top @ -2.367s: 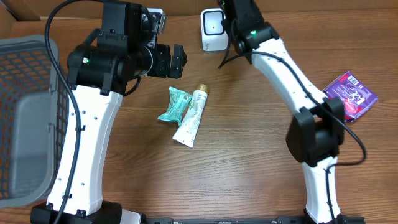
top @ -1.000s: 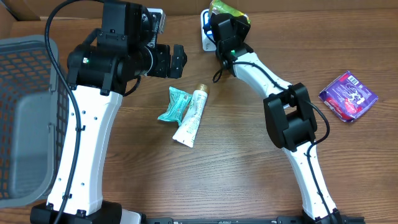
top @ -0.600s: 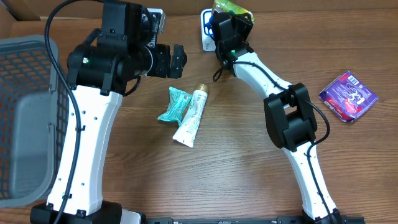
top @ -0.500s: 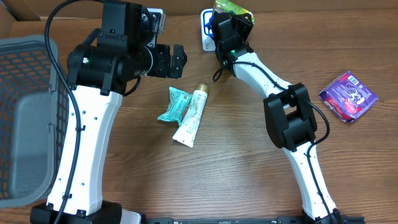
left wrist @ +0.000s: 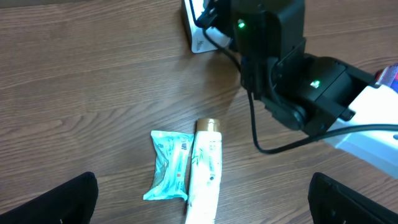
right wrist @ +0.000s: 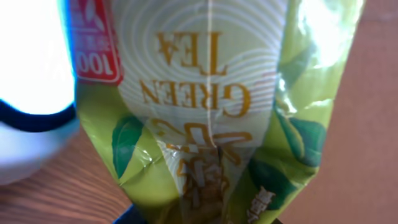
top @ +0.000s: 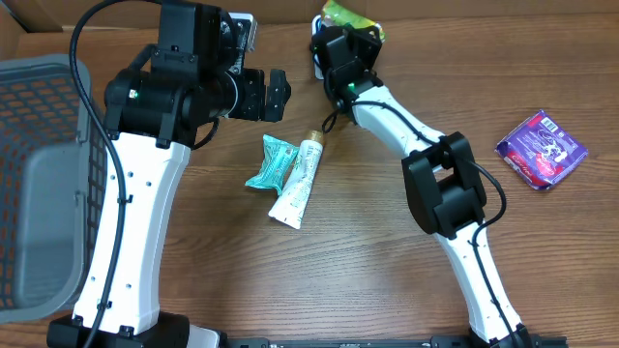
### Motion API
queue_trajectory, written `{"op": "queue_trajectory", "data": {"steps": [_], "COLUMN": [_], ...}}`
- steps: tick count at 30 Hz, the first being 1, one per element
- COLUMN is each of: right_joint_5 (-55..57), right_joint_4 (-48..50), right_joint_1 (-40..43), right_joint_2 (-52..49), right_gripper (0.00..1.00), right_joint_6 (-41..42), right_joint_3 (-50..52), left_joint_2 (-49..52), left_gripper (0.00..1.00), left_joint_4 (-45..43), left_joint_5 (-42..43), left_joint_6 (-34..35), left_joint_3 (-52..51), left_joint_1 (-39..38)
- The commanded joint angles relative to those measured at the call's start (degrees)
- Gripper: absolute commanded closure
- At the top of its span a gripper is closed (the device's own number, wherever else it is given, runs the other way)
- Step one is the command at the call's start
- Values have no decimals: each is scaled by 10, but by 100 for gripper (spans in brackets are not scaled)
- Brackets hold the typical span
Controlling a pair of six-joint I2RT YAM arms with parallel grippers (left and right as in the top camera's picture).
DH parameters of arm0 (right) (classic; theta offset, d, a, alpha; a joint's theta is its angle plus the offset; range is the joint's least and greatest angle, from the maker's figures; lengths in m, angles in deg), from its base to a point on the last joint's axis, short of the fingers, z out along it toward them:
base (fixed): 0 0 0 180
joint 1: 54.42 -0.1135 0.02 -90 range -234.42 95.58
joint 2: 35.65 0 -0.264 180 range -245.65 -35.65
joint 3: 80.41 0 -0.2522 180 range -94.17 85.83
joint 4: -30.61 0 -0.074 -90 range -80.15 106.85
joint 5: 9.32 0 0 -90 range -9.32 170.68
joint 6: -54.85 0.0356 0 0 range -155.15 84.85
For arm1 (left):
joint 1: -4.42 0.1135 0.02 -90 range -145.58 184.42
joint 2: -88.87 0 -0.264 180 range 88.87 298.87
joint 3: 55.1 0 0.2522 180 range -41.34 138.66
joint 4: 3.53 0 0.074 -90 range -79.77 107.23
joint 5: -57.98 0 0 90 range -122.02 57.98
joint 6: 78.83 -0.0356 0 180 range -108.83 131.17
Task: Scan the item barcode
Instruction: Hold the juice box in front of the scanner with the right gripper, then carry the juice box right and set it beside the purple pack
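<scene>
Clear wood by the purple packet lies right of my right gripper in the overhead view, so next I swing it back and down to release the tea there.
A green tea packet [top: 350,13] is held up at the table's far edge, with my right gripper [top: 343,37] shut on its lower end. It fills the right wrist view [right wrist: 205,93], label upside down. The white scanner [right wrist: 28,68] glows just left of the packet; in the left wrist view only a corner of the scanner [left wrist: 198,38] shows past the right arm. My left gripper [top: 277,94] hangs open above the table's left-middle, its black fingertips [left wrist: 68,199] far apart and nothing between them.
A teal packet [top: 271,161] and a white tube [top: 299,180] lie side by side mid-table, below the left gripper. A purple packet [top: 542,147] lies at the right edge. A grey basket [top: 39,184] stands at the left.
My right arm has swung in from the right, and the green tea packet has come into view by the scanner. Over the last second it shifted slightly left. The left arm has not moved.
</scene>
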Motion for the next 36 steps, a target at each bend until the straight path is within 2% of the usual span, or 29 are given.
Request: {"op": "queue_trajectory", "data": {"steps": [1,5,8,15,20,23,26,30,33,36], "right_joint_5": [15,9,-40,-272,-490,-634,-695,-691,-687,-634], "right_joint_4": [1,-23,-100,-330,-493,-605,-699,-718,-676,-620], "right_joint_1": [-1,-1,-1,14,50,89,137,191,222,251], "right_joint_2": [74,113,160,286,336,336,325,313,312,312], "right_gripper": [96,96,96,96,96,96,96,96,96,96], "right_joint_6": [13,45,107,287,431,454,454,454,457,509], "right_joint_3": [-17,-17,-17,-18,-18,-17,6,89,182,270], "left_joint_2": [5,5,5,5,5,5,5,5,5,5], "left_gripper": [1,0,0,1,0,1,0,0,0,0], "left_joint_4": [-1,-1,-1,-1,-1,-1,-1,-1,-1,-1], "left_joint_5": [4,4,4,4,4,4,4,4,4,4], "left_joint_6": [-6,-6,-6,-6,-6,-6,-6,-6,-6,-7], "left_joint_3": [2,2,2,2,2,2,2,2,2,2], "left_joint_1": [0,0,0,0,-1,0,0,0,0,0]}}
